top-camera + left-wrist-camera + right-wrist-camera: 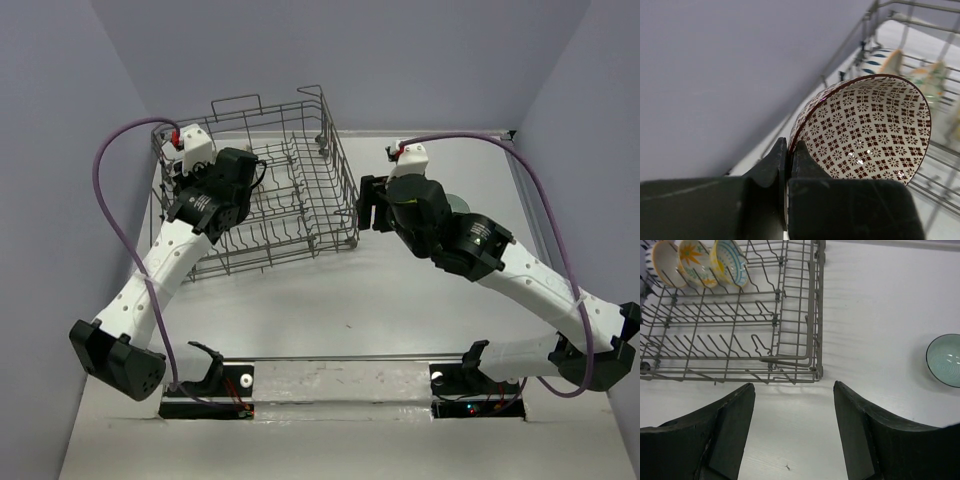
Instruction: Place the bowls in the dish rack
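Note:
I should next lower the brown-patterned bowl [870,127] with my left gripper into the rack's empty wires on the cream bowl's near side and release it.
My left gripper [788,146] is shut on the rim of the brown-patterned bowl [870,127], which it holds on edge over the left side of the grey wire dish rack [340,170]. In the top view the left gripper [212,188] hides that bowl. Three bowls stand between the tines in the right wrist view: a cream one [664,262] and two with flower designs [696,260] [731,261]. A teal bowl [945,360] sits on the table right of the rack [816,315]. My right gripper [793,386] is open and empty above the table, just off the rack's near right corner.
The rack's wire wall [847,46] runs close by the held bowl, against the grey left wall. In the top view the teal bowl [459,202] is mostly hidden behind my right arm [440,225]. The enclosure's right wall stands beyond it.

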Controlling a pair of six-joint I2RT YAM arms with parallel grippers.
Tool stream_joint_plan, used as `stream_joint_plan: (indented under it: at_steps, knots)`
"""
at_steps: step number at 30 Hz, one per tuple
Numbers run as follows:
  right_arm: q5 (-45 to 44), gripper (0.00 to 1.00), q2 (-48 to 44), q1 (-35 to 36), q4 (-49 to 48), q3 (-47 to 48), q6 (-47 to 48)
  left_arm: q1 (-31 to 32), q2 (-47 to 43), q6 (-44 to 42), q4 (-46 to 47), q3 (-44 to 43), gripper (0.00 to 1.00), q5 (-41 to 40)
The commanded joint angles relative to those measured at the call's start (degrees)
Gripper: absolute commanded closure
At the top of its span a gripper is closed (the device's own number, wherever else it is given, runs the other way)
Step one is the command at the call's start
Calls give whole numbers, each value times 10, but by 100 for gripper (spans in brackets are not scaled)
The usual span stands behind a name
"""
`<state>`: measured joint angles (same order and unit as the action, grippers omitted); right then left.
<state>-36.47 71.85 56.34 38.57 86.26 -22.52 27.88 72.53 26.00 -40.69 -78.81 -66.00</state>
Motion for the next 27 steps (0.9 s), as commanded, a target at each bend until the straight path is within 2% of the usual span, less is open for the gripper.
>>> stream_joint_plan:
  at_steps: [1, 3, 4, 8, 9, 11, 12, 21, 23, 24, 26, 27]
  knots:
    - [-8, 30, -15, 4, -15, -28, -16, -26, 15, 5, -42, -19, 100, -162]
    - [-4, 30, -16, 4, -16, -37, -20, -27, 20, 3, -56, -7, 100, -178]
    - [-4, 30, -17, 4, -15, -41, -21, -28, 15, -36, -42, 1, 100, -181]
    - [-4, 30, -22, 4, -16, -59, -25, -31, -35, -201, 145, 84, 100, -173]
    - [-3, 30, -24, 4, -16, -66, -26, -31, -45, -302, 242, 125, 100, -181]
    - [0, 30, -29, 4, -18, -77, -26, -31, -62, -401, 346, 166, 100, -201]
    - [0, 30, -29, 4, -19, -77, -27, -31, -63, -419, 361, 172, 100, -206]
    - [-5, 30, -45, 4, -19, -101, -24, -33, 22, -429, 345, 153, 100, -198]
    - [-7, 29, -51, 4, -19, -105, -21, -34, 54, -380, 309, 136, 100, -192]
    - [-8, 29, -52, 4, -19, -106, -22, -34, 66, -353, 251, 112, 100, -187]
    - [-9, 29, -57, 4, -19, -110, -22, -41, 99, -275, 192, 83, 100, -164]
    - [-11, 29, -60, 4, -20, -115, -22, -42, 109, -264, 156, 67, 100, -161]
